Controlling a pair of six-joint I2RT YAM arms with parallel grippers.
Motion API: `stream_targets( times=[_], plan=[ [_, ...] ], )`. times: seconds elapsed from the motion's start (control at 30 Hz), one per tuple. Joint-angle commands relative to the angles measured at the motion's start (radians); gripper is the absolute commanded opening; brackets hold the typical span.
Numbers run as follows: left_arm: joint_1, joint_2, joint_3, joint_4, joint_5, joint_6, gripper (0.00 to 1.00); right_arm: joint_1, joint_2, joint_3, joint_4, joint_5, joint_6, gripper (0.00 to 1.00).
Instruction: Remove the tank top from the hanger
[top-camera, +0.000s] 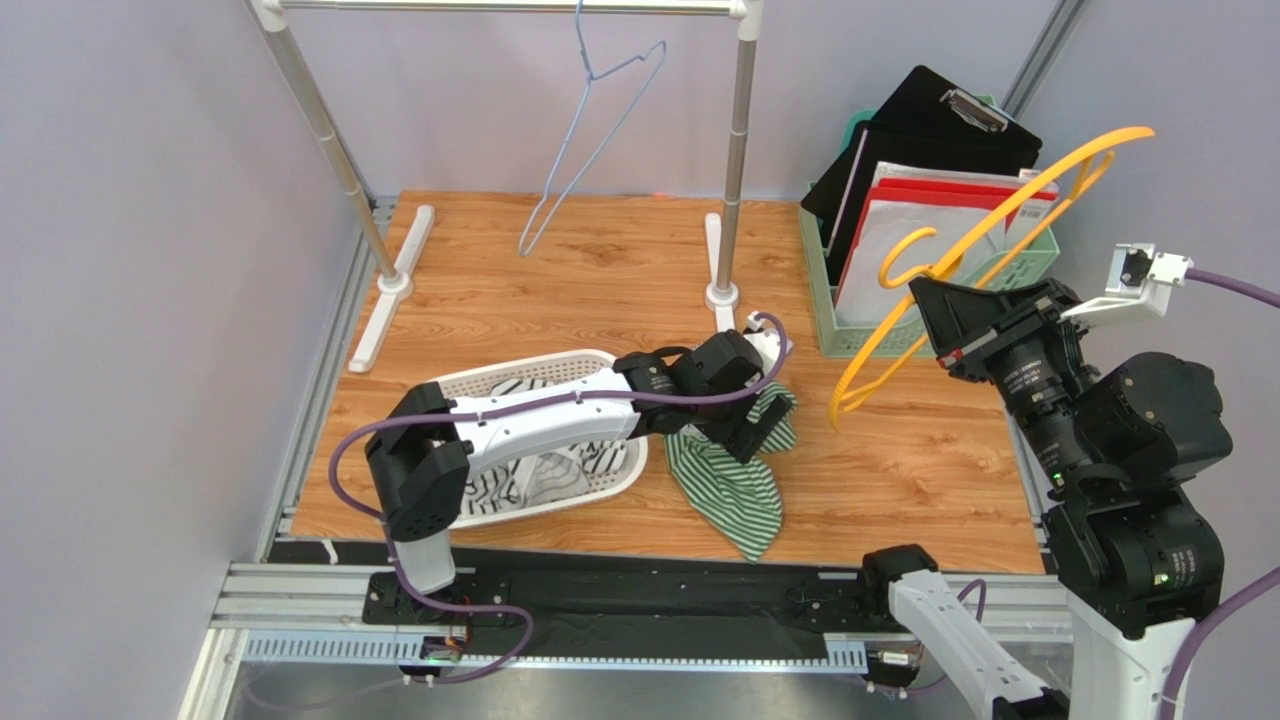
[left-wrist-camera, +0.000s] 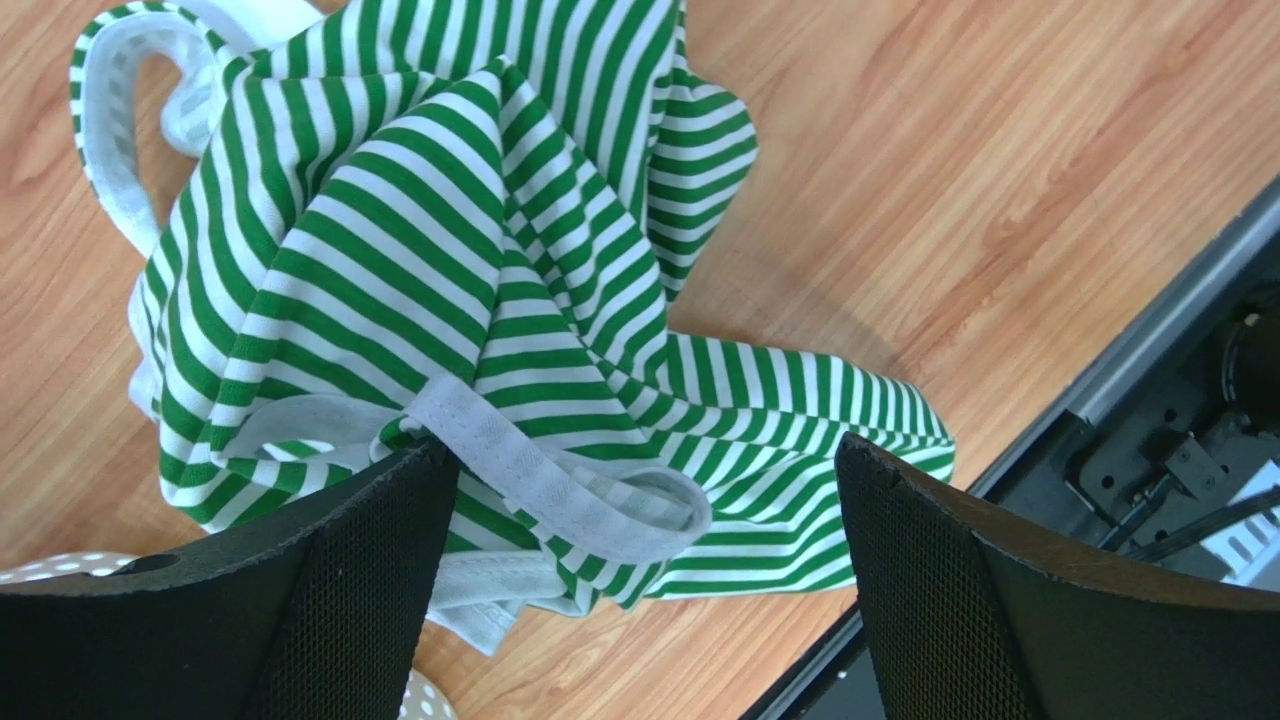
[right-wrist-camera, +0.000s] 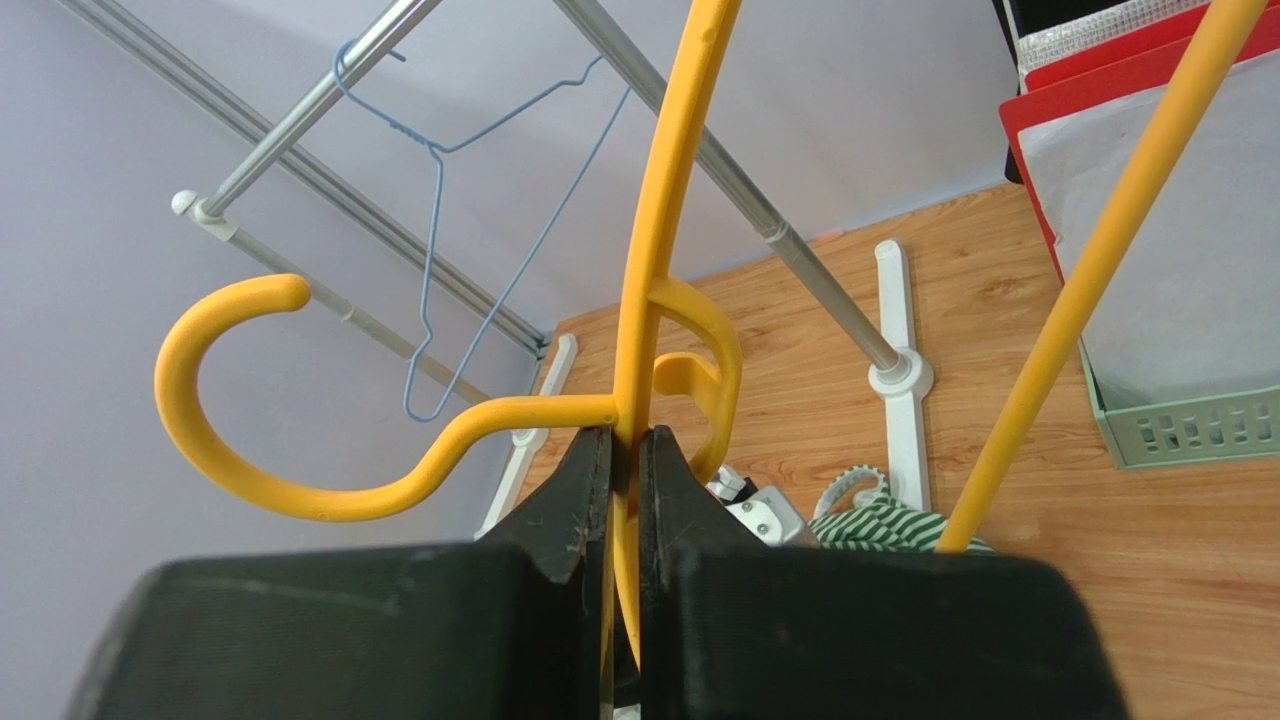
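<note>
The crumpled tank top still lies below the open fingers of my left gripper. My left gripper will go down to it next, with the open fingers on either side of the white strap (left-wrist-camera: 568, 491).
The green-and-white striped tank top (top-camera: 733, 483) lies crumpled on the wooden table, off the hanger; it fills the left wrist view (left-wrist-camera: 466, 285). My left gripper (top-camera: 756, 425) hovers over it, open, its black fingers (left-wrist-camera: 346, 585) straddling a white strap without gripping. My right gripper (top-camera: 935, 293) is shut on the yellow hanger (top-camera: 977, 240) and holds it raised at the right; in the right wrist view the jaws (right-wrist-camera: 627, 465) pinch the hanger's stem (right-wrist-camera: 661, 225). The tank top also shows there (right-wrist-camera: 887, 525).
A white basket (top-camera: 594, 473) with clothes sits left of the tank top. A clothes rack (top-camera: 736, 150) with a blue wire hanger (top-camera: 594, 128) stands at the back. A green file bin (top-camera: 932, 225) with folders is at the back right.
</note>
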Motion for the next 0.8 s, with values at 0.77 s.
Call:
stream_targets(
  times=[0.77],
  plan=[
    [-0.005, 0.279, -0.013, 0.089, -0.157, -0.236, 0.63, -0.005, -0.029, -0.023, 0.054, -0.053, 0.005, 0.0]
  ],
)
